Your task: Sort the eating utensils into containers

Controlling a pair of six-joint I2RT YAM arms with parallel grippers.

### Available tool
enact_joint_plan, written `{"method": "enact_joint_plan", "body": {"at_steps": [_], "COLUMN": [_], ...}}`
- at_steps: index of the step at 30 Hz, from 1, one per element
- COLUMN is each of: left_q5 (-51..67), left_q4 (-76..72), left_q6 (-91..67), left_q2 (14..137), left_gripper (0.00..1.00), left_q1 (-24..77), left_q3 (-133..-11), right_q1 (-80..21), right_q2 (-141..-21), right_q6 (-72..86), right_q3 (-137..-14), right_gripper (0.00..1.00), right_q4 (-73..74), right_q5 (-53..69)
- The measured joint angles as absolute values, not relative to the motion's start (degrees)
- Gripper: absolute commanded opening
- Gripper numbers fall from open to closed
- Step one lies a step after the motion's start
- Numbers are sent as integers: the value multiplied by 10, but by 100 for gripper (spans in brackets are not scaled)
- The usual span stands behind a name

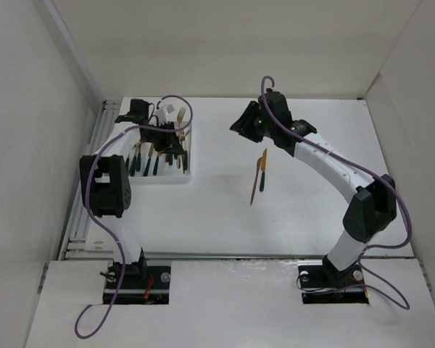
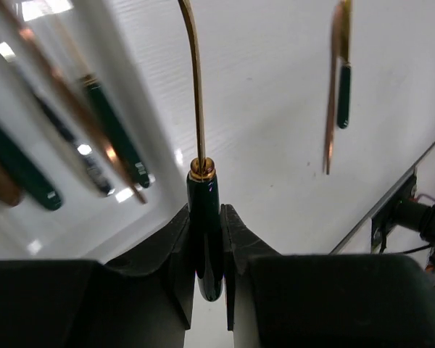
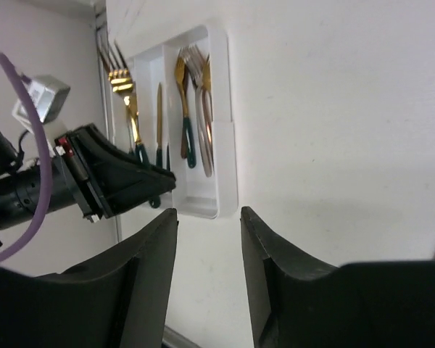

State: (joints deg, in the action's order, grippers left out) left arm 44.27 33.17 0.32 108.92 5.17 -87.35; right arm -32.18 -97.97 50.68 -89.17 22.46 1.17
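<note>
My left gripper lowers toward the tray's fork section [image 1: 179, 162] [image 2: 116, 163] next and releases the gold fork's dark green handle there, since that section lies below my gripper.
My left gripper [image 2: 205, 217] is shut on the dark green handle of a gold-headed utensil [image 2: 198, 109]. It shows edge-on, so its head type is unclear. It hangs over the white tray [image 2: 141, 123], just inside its right wall. From above, the left gripper [image 1: 172, 141] is over the tray [image 1: 175, 179], whose compartments hold several forks, spoons and knives [image 3: 185, 109]. Two loose utensils [image 1: 259, 174] lie on the table's middle, also in the left wrist view as loose utensils [image 2: 337, 87]. My right gripper [image 3: 209, 217] is open and empty, and hovers as the right gripper [image 1: 241, 125] beyond them.
The tray [image 3: 228, 145] sits at the table's back left, near the left wall and a metal rail [image 1: 83, 217]. The enclosure's white walls close in on the left, back and right. The left arm's purple cable [image 1: 177, 101] loops above the tray.
</note>
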Motion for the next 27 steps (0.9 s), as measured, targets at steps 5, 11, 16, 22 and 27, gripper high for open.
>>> {"method": "enact_joint_plan", "body": {"at_steps": [5, 11, 16, 22, 27], "left_q5": [435, 433, 419, 397, 378], "left_q4": [317, 311, 311, 318, 334], "left_q6": [-4, -6, -8, -9, -8], "left_q2": [1118, 1170, 1192, 1193, 1193], "left_gripper": [0, 9, 31, 47, 50], "left_q1": [3, 12, 4, -1, 0], "left_q3": [-867, -874, -875, -889, -921], "right_q1": [-313, -305, -287, -257, -247], "right_q2": [-943, -922, -922, -923, -935], "right_q6": [489, 478, 462, 432, 412], "right_q3": [-877, -863, -853, -827, -783], "right_gripper": [46, 47, 49, 47, 33], "right_q4": [226, 229, 249, 284, 305], "right_q5": [-18, -33, -46, -63, -79]}}
